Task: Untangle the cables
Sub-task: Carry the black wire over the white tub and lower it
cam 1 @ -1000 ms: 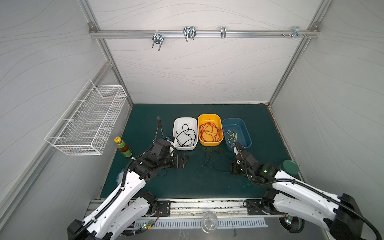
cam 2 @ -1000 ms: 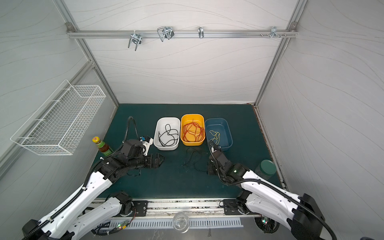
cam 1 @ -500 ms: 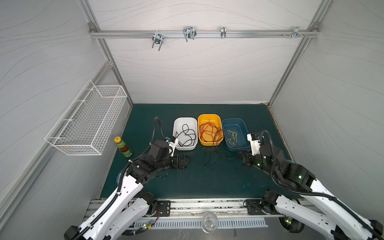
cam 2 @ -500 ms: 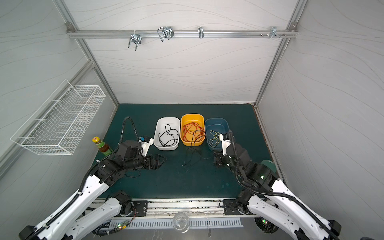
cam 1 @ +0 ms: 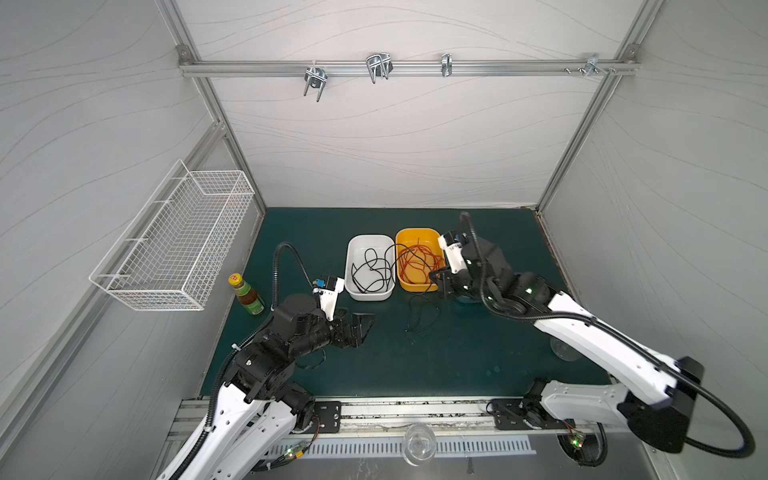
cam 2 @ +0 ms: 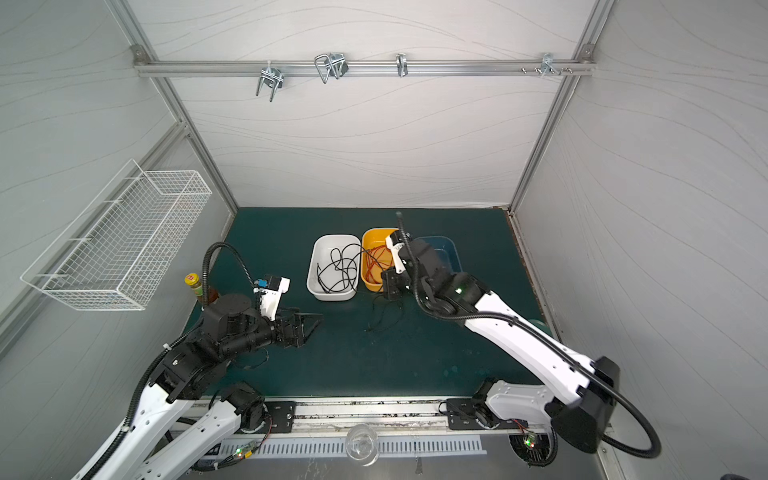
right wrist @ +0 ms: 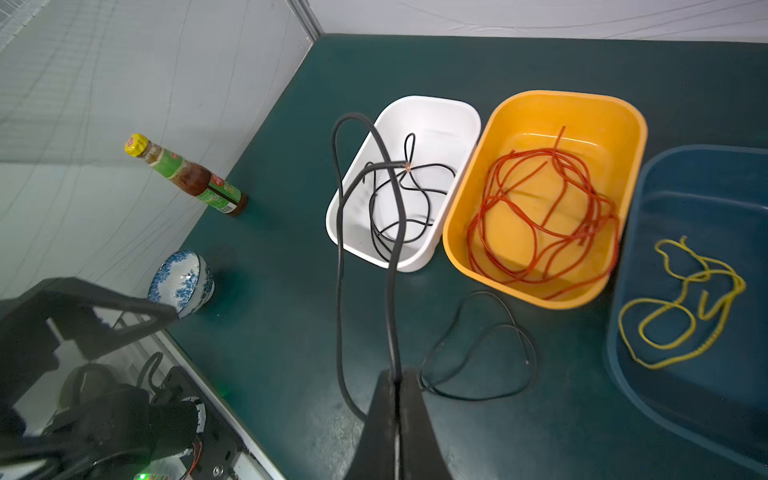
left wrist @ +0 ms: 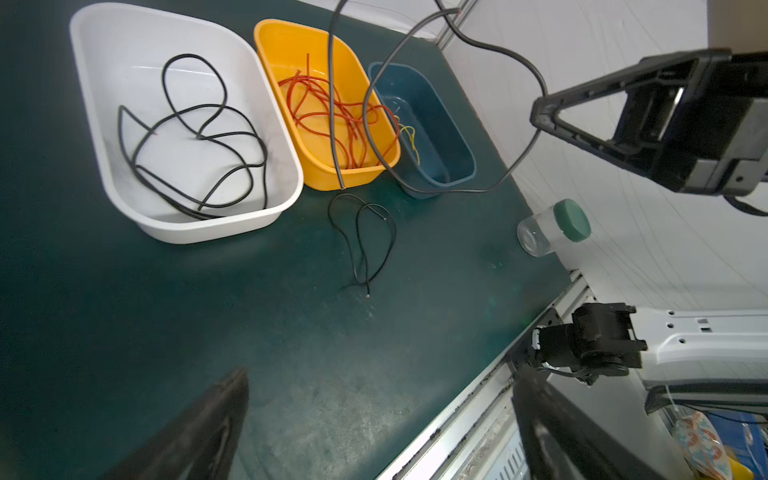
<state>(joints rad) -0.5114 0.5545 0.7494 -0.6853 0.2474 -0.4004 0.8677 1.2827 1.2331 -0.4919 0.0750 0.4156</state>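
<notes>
The white tray with other black cables in it is beside the orange tray [cam 1: 417,233]. My right gripper will swing outward over the white tray next and let go of the cable.
My right gripper [right wrist: 395,374] is shut on a black cable [right wrist: 391,291], which loops out from the jaws and hangs in the air over the white tray [right wrist: 345,232]. In both top views this gripper [cam 1: 436,282] [cam 2: 388,286] hovers at the front of the orange tray [cam 1: 417,233]. Other black cables [left wrist: 199,135] lie in the white tray, red cables [right wrist: 557,156] in the orange tray, and a yellow cable [right wrist: 704,274] in the blue tray [right wrist: 665,174]. A thin black cable [right wrist: 478,400] lies loose on the mat. My left gripper [cam 1: 365,322] [left wrist: 380,378] is open over the mat, holding nothing.
A sauce bottle [cam 1: 247,293] stands at the mat's left edge, under a wire basket [cam 1: 174,245] on the wall. A blue-and-white bowl [right wrist: 183,282] sits near the left arm. A jar with a green lid [left wrist: 552,228] stands at the right edge. A glass [cam 1: 417,444] stands on the front rail.
My right arm has risen and swung left from in front of the blue tray to the orange tray, carrying the black cable up with it. The left arm has drawn back a little and risen.
</notes>
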